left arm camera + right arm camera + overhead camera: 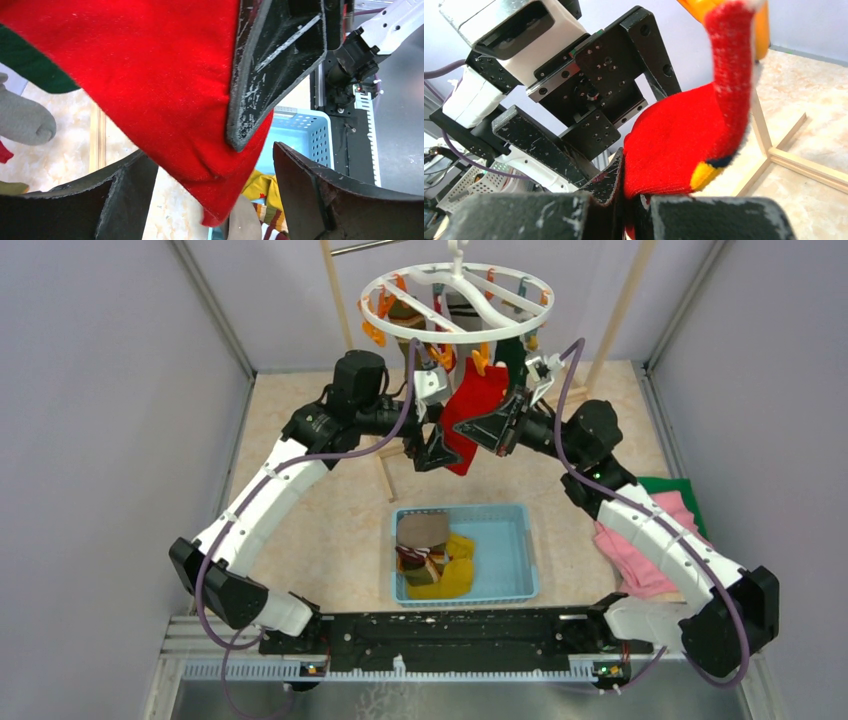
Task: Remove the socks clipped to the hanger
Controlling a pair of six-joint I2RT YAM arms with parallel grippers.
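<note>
The red sock's lower edge already hangs between my fingers, so my left gripper should stay nearly where it is next and bring them together on that edge.
The white ring hanger (455,295) hangs at the back with orange clips and several socks. A red sock (470,405) dangles from an orange clip (764,30). My right gripper (492,430) is shut on its lower part, the fabric pinched between the pads (639,205). My left gripper (437,448) is open just to the left. Its two fingers (115,200) straddle the toe of the red sock (165,85) without clamping it. A grey sock (25,120) and a dark green sock (30,65) hang behind.
Below the grippers, a blue basket (465,555) holds a mustard yellow sock and a striped sock. Pink cloth (640,550) and green cloth (680,495) lie at the right. The wooden rack frame (385,475) stands on the floor under the hanger.
</note>
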